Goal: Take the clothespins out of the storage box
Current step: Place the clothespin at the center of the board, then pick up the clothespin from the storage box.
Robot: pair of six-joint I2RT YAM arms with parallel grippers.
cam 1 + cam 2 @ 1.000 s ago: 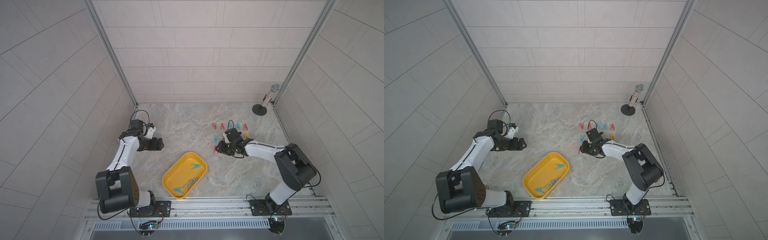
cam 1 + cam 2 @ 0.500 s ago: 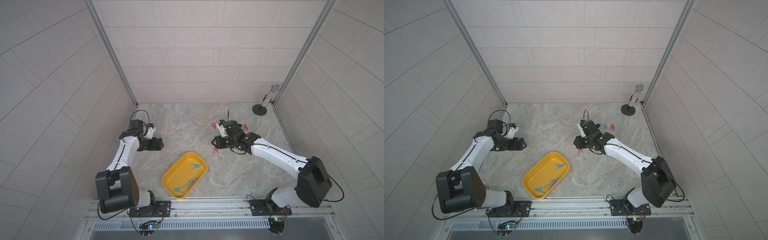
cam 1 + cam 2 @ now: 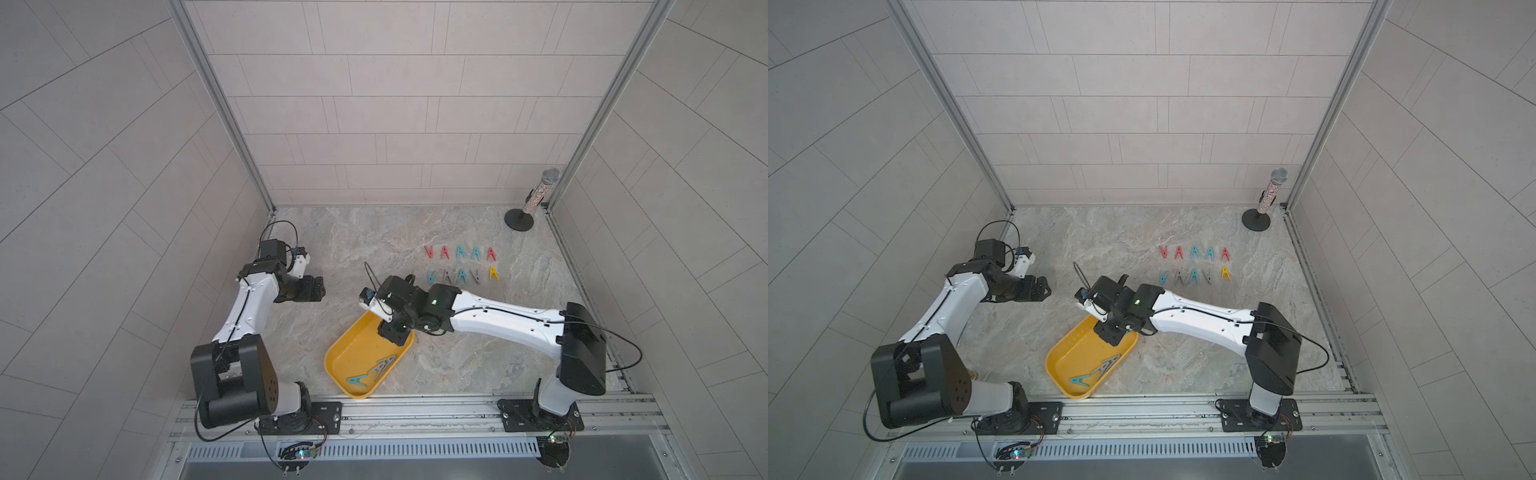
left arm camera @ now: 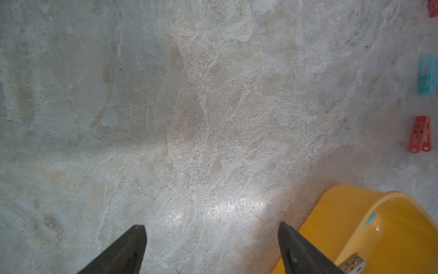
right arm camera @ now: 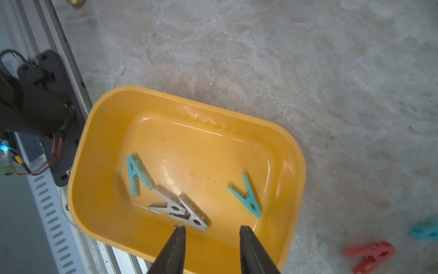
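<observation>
I should move my right gripper down into the storage box, over the teal clothespin at the storage box's far end (image 5: 250,200), because that clothespin is apart from the grey pair.
The yellow storage box (image 3: 353,353) (image 3: 1073,357) lies near the table's front edge. Several clothespins lie in it: a teal one (image 5: 136,175), two grey ones (image 5: 180,208) touching each other, and another teal one (image 5: 247,197). My right gripper (image 3: 395,332) (image 5: 211,227) hangs over the box's far end, open, with nothing between its fingers. More clothespins lie in two rows (image 3: 459,264) on the table behind it. My left gripper (image 3: 316,289) (image 4: 211,225) stands open and empty over bare table, left of the box's corner (image 4: 379,232).
A glittery microphone on a round black stand (image 3: 536,199) stands at the back right corner. A metal rail (image 3: 415,411) runs along the front edge, close to the box. Tiled walls close in both sides. A red clothespin (image 5: 369,255) lies on the table beside the box.
My right arm has swung from the rows of clothespins down toward the front and now hangs over the box's far end. The left arm has not moved.
</observation>
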